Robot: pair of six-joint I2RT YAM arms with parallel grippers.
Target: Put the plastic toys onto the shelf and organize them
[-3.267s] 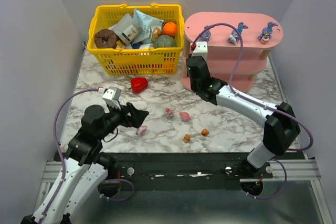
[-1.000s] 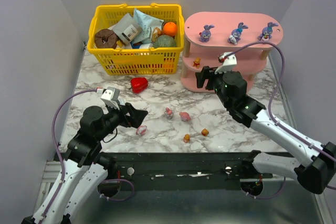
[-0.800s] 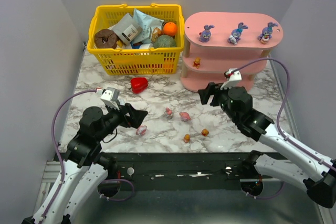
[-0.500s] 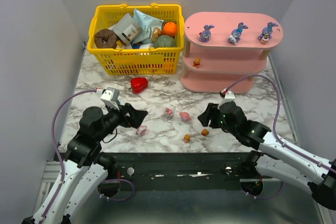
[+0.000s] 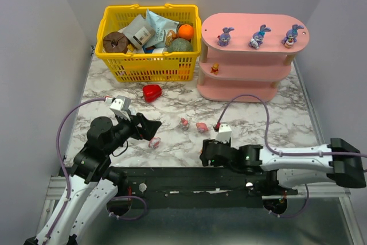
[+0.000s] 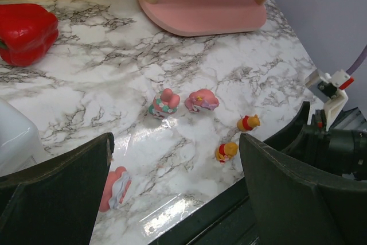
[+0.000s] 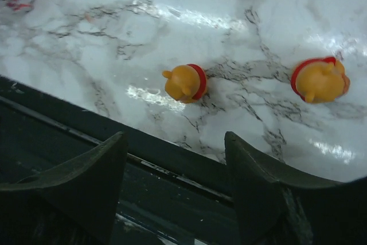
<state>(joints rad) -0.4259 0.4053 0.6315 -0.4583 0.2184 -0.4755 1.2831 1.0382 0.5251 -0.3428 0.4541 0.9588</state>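
The bear stands beyond and below my open fingers, so my right gripper next needs to go outward and down around the head of the orange bear nearer the black bar (image 7: 186, 82).
The pink shelf (image 5: 252, 27) stands at the back right. Three purple-blue bunnies (image 5: 256, 37) stand on its top board and one orange bear (image 5: 215, 69) on the middle board. Two orange bears (image 7: 184, 82) (image 7: 319, 80) lie near the table's front edge. My right gripper (image 7: 175, 142) hangs open just on the near side of them, over the edge, holding nothing. Three pink-white toys (image 6: 164, 102) (image 6: 201, 100) (image 6: 115, 188) lie on the marble. My left gripper (image 6: 176, 142) is open and empty, close to the leftmost one. The right arm hides the two bears in the top view.
A yellow basket (image 5: 149, 61) full of packets and balls stands at the back left. A red bell pepper (image 5: 152, 92) lies in front of it. The black front rail (image 7: 172, 164) runs just below the right gripper.
The right arm has drawn back from the shelf, leaving an orange bear on the middle board, and dropped to the front edge by two orange bears. The left arm has not moved.
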